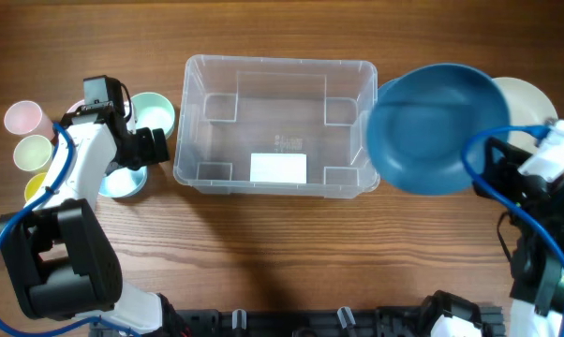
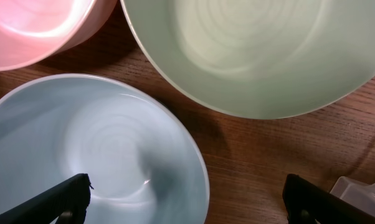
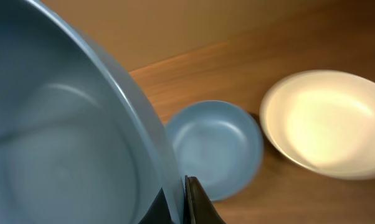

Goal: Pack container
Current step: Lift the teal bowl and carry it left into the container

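Next, my right gripper will shift left in the overhead view, then lower the large blue bowl (image 1: 437, 126) onto the container's base (image 1: 301, 139) to release it, since only a label lies there.
The clear plastic container (image 1: 277, 63) stands at the table's middle with only a white label (image 1: 278, 168) on its base. My right gripper (image 1: 496, 154) is shut on the rim of a large blue bowl (image 1: 437, 126) and holds it in the air just right of the container. In the right wrist view the fingers (image 3: 184, 199) pinch that bowl's (image 3: 56, 137) rim. My left gripper (image 1: 155, 145) is open, left of the container. In the left wrist view its fingers (image 2: 187, 205) straddle the rim of a light blue bowl (image 2: 81, 149), one finger over the bowl, the other over bare wood.
A pale green bowl (image 2: 262, 50) and a pink bowl (image 2: 32, 25) sit beside the light blue one. Pink (image 1: 24, 117), green (image 1: 34, 152) and yellow (image 1: 36, 187) cups stand far left. A small blue bowl (image 3: 215, 146) and a cream bowl (image 3: 327, 121) lie on the right.
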### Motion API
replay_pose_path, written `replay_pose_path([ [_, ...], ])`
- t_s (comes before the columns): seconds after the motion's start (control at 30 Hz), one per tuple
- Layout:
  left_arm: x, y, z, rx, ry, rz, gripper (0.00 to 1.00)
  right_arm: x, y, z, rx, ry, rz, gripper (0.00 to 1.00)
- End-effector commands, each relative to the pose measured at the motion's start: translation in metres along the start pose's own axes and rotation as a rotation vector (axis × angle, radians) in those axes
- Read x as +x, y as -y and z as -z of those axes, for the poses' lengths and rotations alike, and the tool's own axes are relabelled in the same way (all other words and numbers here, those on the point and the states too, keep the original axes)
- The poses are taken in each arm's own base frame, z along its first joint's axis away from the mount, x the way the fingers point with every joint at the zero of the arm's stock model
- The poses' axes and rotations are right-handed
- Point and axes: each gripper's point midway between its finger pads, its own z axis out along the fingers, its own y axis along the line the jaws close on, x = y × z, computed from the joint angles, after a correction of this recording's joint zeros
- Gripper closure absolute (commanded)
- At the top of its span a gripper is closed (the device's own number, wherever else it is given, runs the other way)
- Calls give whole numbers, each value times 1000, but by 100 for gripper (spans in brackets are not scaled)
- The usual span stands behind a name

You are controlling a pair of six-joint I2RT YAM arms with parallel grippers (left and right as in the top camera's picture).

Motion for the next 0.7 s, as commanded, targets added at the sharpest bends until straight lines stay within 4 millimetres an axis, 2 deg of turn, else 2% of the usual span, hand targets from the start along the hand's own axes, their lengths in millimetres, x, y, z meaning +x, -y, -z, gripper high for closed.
replay_pose_path([
  [0.0, 5, 0, -5, 9, -19, -8, 0, -5, -40, -12, -178, -17, 127, 96],
  [0.3, 5, 0, -5, 9, -19, -8, 0, 3, -109, -59, -330, -116, 349, 96],
  [0.4, 5, 0, -5, 9, -19, -8, 0, 8, -129, -77, -310, -152, 453, 96],
  [0.47, 5, 0, -5, 9, -19, -8, 0, 13, -139, -98, -236, -191, 530, 96],
  [0.67, 5, 0, -5, 9, -19, -8, 0, 31, -162, -134, -197, -270, 553, 96],
])
